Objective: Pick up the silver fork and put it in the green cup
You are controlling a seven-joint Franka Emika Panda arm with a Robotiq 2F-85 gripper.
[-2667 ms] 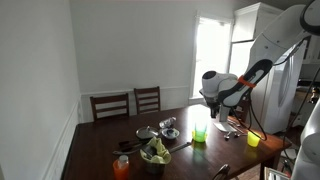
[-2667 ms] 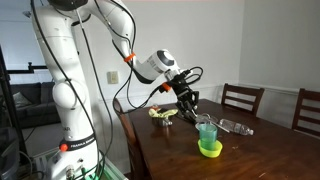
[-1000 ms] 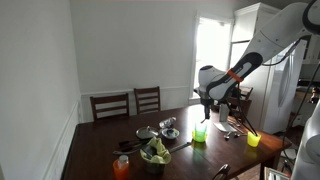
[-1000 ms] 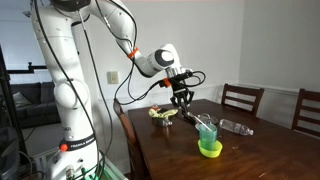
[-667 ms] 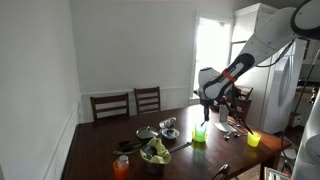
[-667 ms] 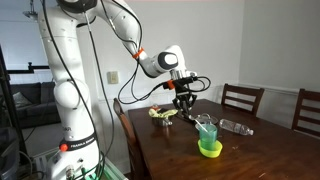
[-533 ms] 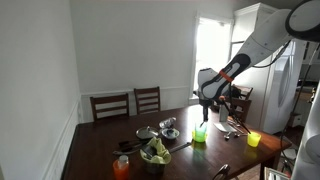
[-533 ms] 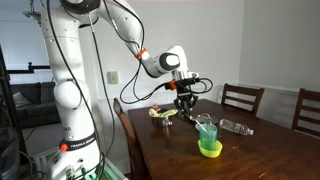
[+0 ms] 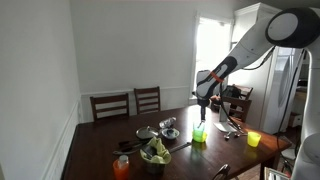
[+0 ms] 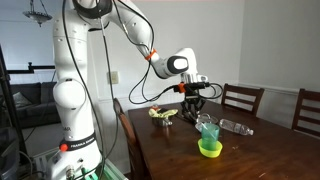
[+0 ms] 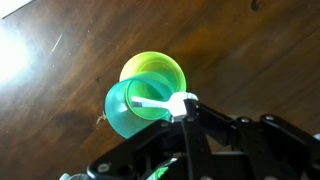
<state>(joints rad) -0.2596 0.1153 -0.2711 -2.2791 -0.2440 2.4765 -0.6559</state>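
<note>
The cup's opening is below my gripper, under the fork's loose end. My gripper should next move down toward the green cup's opening (image 11: 135,110) and let go of the silver fork.
The green cup (image 9: 200,132) stands upright in another cup on the dark wooden table (image 9: 100,150). It also shows in an exterior view (image 10: 207,129) and in the wrist view (image 11: 128,108). My gripper (image 9: 201,108) (image 10: 197,113) hangs straight above it, pointing down. In the wrist view the gripper (image 11: 183,103) is shut on the silver fork (image 11: 150,102). The fork's free end reaches over the cup's open mouth. A shorter yellow-green cup (image 11: 155,68) (image 10: 210,149) holds the green cup.
A metal pot with a green cloth in it, an orange cup (image 9: 121,166), metal bowls (image 9: 170,128) and a yellow cup (image 9: 253,139) stand on the table. A clear bottle (image 10: 236,126) lies behind the cups. Chairs (image 9: 128,102) (image 10: 243,98) stand at the table's edge.
The arm has swung over the table and brought the gripper with the fork from beside the green cup to directly above it, and slightly lower.
</note>
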